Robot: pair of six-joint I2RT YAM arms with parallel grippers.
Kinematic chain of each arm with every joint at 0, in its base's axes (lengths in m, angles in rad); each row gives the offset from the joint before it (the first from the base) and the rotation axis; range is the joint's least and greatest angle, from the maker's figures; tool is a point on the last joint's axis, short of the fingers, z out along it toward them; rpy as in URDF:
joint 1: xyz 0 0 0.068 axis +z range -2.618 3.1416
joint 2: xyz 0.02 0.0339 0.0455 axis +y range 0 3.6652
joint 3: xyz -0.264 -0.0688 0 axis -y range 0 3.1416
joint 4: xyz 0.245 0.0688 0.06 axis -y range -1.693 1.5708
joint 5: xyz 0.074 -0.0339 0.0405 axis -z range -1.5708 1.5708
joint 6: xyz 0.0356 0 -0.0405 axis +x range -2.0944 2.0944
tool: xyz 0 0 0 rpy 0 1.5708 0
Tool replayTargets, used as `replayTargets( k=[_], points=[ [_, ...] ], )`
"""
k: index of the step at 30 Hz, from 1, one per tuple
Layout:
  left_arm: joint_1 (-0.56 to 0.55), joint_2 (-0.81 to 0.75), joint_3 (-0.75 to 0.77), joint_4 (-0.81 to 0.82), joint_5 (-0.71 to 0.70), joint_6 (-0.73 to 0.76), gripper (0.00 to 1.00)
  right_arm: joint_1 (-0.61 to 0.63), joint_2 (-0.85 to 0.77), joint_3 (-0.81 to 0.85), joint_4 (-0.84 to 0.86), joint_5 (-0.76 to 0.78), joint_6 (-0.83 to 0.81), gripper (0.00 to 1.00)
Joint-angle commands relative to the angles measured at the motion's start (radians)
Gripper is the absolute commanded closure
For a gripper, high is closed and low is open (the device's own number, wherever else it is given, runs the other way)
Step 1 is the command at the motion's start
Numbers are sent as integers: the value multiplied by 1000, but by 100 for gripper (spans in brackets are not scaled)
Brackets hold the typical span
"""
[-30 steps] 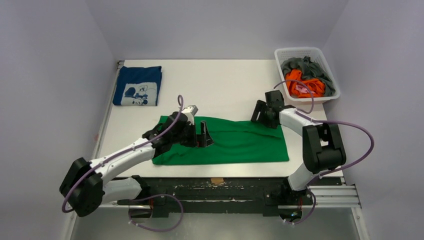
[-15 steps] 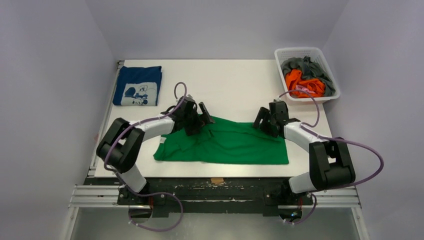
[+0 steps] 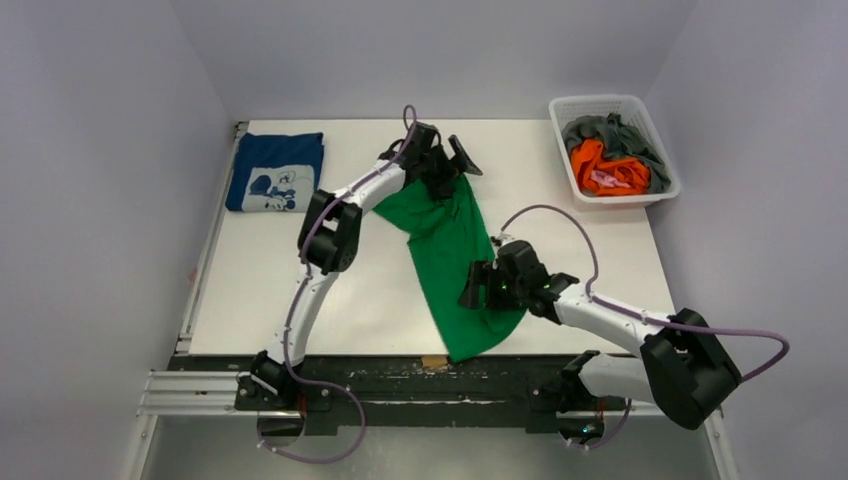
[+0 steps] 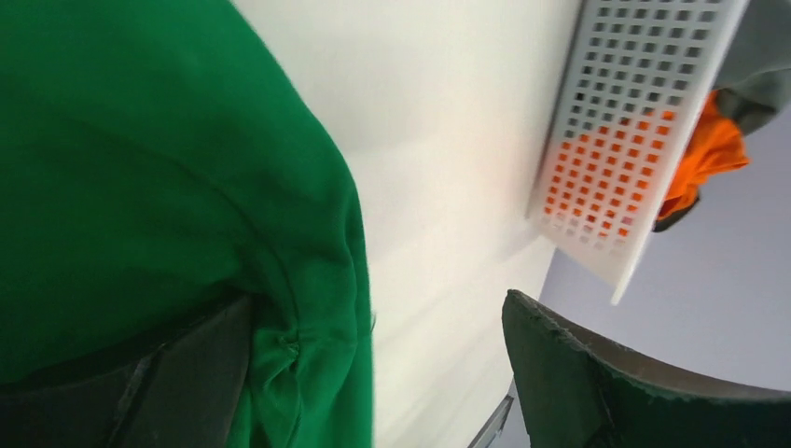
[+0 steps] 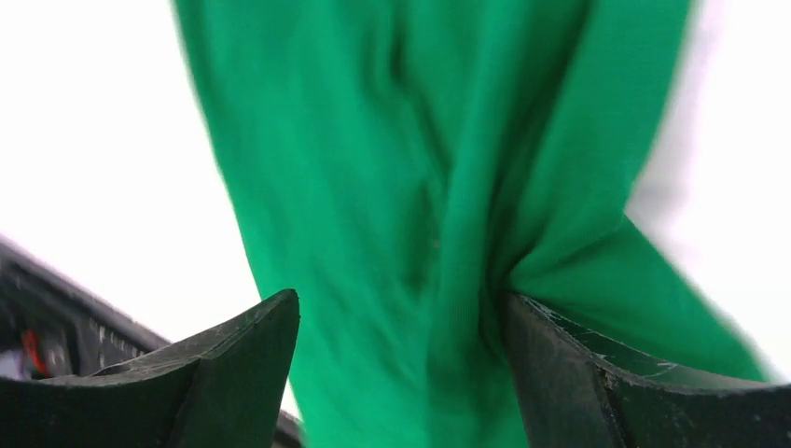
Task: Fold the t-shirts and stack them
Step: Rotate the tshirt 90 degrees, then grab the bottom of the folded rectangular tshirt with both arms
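My right gripper will next go back onto the corner of the green shirt's hem on the basket's side.
The bright green t-shirt point(image 3: 445, 240) lies bunched in a diagonal strip from the back middle of the table to its front edge. My left gripper point(image 3: 447, 165) is at the shirt's far end; in the left wrist view point(image 4: 378, 308) its jaws stand wide open, with green cloth point(image 4: 140, 168) against one finger. My right gripper point(image 3: 480, 290) is over the shirt's near part; in the right wrist view point(image 5: 401, 301) it is open with green cloth point(image 5: 401, 168) between the fingers. The navy t-shirt point(image 3: 277, 172) with a white print lies folded at the back left.
A white basket point(image 3: 560, 110) at the back right holds an orange shirt point(image 3: 600, 170) and a grey shirt point(image 3: 600, 130); the basket also shows in the left wrist view point(image 4: 634, 93). The green shirt's near end reaches the table's front edge point(image 3: 430, 358).
My left gripper swept from the near left to the back middle, taking the shirt's end with it. My right gripper came toward the near middle. The shirt turned from lying across to diagonal.
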Motion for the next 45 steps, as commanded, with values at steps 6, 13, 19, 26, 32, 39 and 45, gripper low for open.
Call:
replayTargets(
  k=[6,13,19,26,32,39,45],
  points=[
    [63,284,392,114,251,-97,0,224,45,47,-195,-253,-134,21],
    [76,76,318,-34,162,203,0,224,-60,84,-321,-60,-141,21],
    [76,-58,383,-138,176,312,0,223,-193,123,-417,118,-68,20],
    [-12,-573,-299,-156,35,429,0,214,-261,111,-524,300,29,21],
    [-217,-982,-912,-100,-237,366,0,204,-179,82,-455,207,28,32],
    [-429,-1099,-1280,-32,-247,135,9,201,-153,41,-477,193,26,43],
    [-537,-1059,-1305,-41,-305,75,22,201,-145,5,-485,171,33,62]
  ],
)
